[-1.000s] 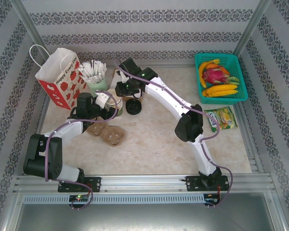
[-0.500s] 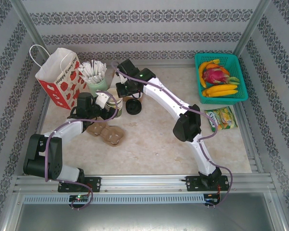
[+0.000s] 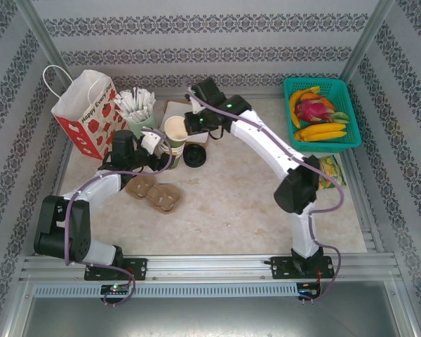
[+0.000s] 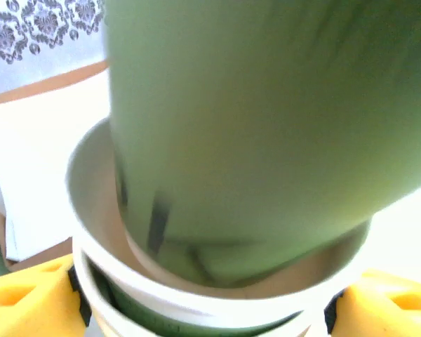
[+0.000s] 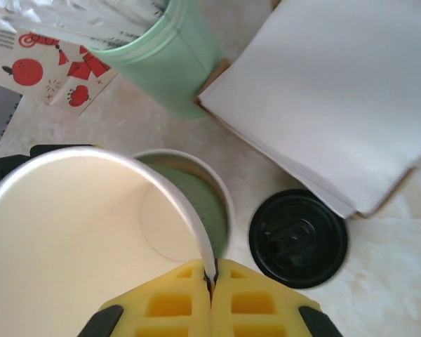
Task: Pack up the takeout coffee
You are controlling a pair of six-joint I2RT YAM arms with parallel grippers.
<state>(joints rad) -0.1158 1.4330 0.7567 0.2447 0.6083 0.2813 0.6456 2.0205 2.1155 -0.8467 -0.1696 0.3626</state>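
Observation:
The tabletop back from the black lid is bare, so my right gripper will next lift the cup clear of the stack, move back past the lid, lower and release.
My right gripper [image 5: 212, 270] is shut on the rim of a lidless green cup [image 5: 77, 232] with a cream inside. It holds that cup [image 3: 175, 130] partly out of the stack of cups [image 3: 171, 152]. In the left wrist view the lifted cup [image 4: 266, 119] hangs tilted in the mouth of the stack [image 4: 196, 291]. My left gripper [image 3: 154, 147] is shut on the stack, a yellow pad [image 4: 28, 298] on each side. A round black lid [image 5: 298, 237] lies loose on the table right of the stack [image 5: 205, 203]. The takeout coffee, as a lidded cup, is out of view.
A red-and-white paper bag [image 3: 88, 116] stands at the back left, beside a pale green cup of white sticks [image 3: 139, 112]. White napkins [image 5: 337, 91] lie behind the lid. Brown cup carriers [image 3: 154, 193] lie near my left arm. A fruit basket [image 3: 351, 105] and a snack packet [image 3: 331, 168] sit right.
My right gripper has shut on the top cup's rim and drawn it up and to the right partly out of the stack. The left gripper has stayed on the stack.

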